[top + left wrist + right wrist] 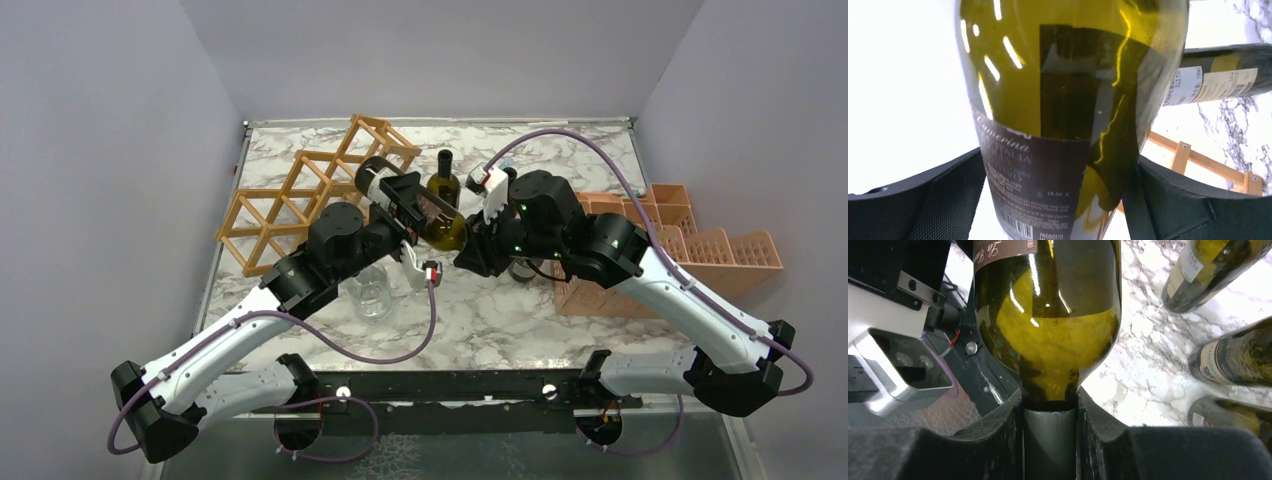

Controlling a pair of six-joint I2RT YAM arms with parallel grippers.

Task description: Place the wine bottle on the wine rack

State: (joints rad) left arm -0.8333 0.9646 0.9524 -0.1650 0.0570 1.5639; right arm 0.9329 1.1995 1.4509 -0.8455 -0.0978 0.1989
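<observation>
The bottle goes down to the left in the top view with my right gripper next and is released inside the rack, since its base already points to the rack's near opening (347, 195).
A green wine bottle (440, 226) with a dark label is held level in the air, just right of the light-brown wooden wine rack (310, 190). My left gripper (403, 200) is shut on its body; in the left wrist view the bottle (1068, 100) fills the space between my black fingers (923, 200) at the gripper (1060, 157). My right gripper (468, 245) is shut on its neck; in the right wrist view the grey foil neck (1049, 435) sits between the pads of the gripper (1050, 437). The rack's bars (1198, 160) show beyond the bottle.
Another bottle (444, 180) stands behind the held one and shows in the left wrist view (1218, 80). More bottles (1238, 355) are on the marble right of my right gripper. Clear glass bottles (375, 290) stand under my left arm. A salmon-pink crate (700, 250) is at the right.
</observation>
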